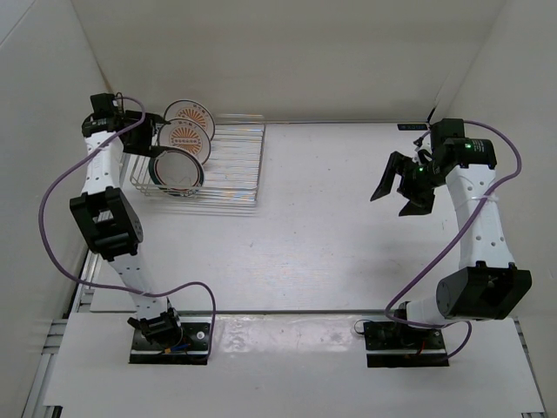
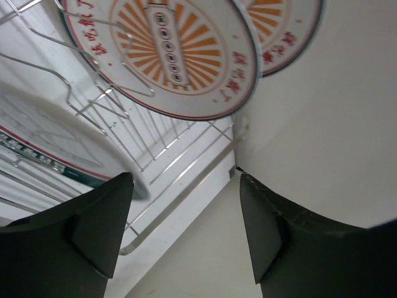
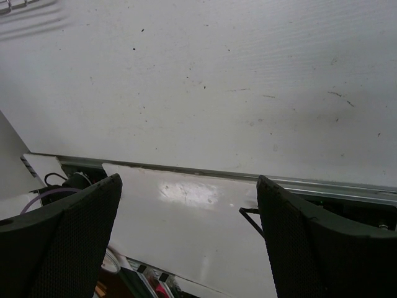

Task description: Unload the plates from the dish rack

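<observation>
The green-rimmed plate's edge (image 1: 165,158) (image 2: 138,176) lies back, beside one finger, so the robot's open left gripper will next move back until its two fingers are on either side of that edge, and close.
The silver wire dish rack (image 1: 233,165) stands at the table's far left. Three plates stand upright in it: two white ones with orange sunbursts (image 1: 189,113) (image 1: 184,138) and one with a pale centre and dark greenish rim (image 1: 177,171). My left gripper (image 1: 146,131) hovers at the rack's left end, beside the plates, open and holding nothing. In the left wrist view its gripper (image 2: 186,223) frames bare wall and rack wire (image 2: 167,149). The sunburst plates (image 2: 180,56) (image 2: 291,31) are above it and the green-rimmed plate (image 2: 56,143) is by the left finger. My right gripper (image 1: 402,185) hangs open over the table's right side.
White walls close in the table on the left, back and right; the rack sits near the back-left corner. In the right wrist view the right gripper (image 3: 189,230) looks down on the bare tabletop (image 3: 217,93) and the metal strip along its near edge (image 3: 322,185).
</observation>
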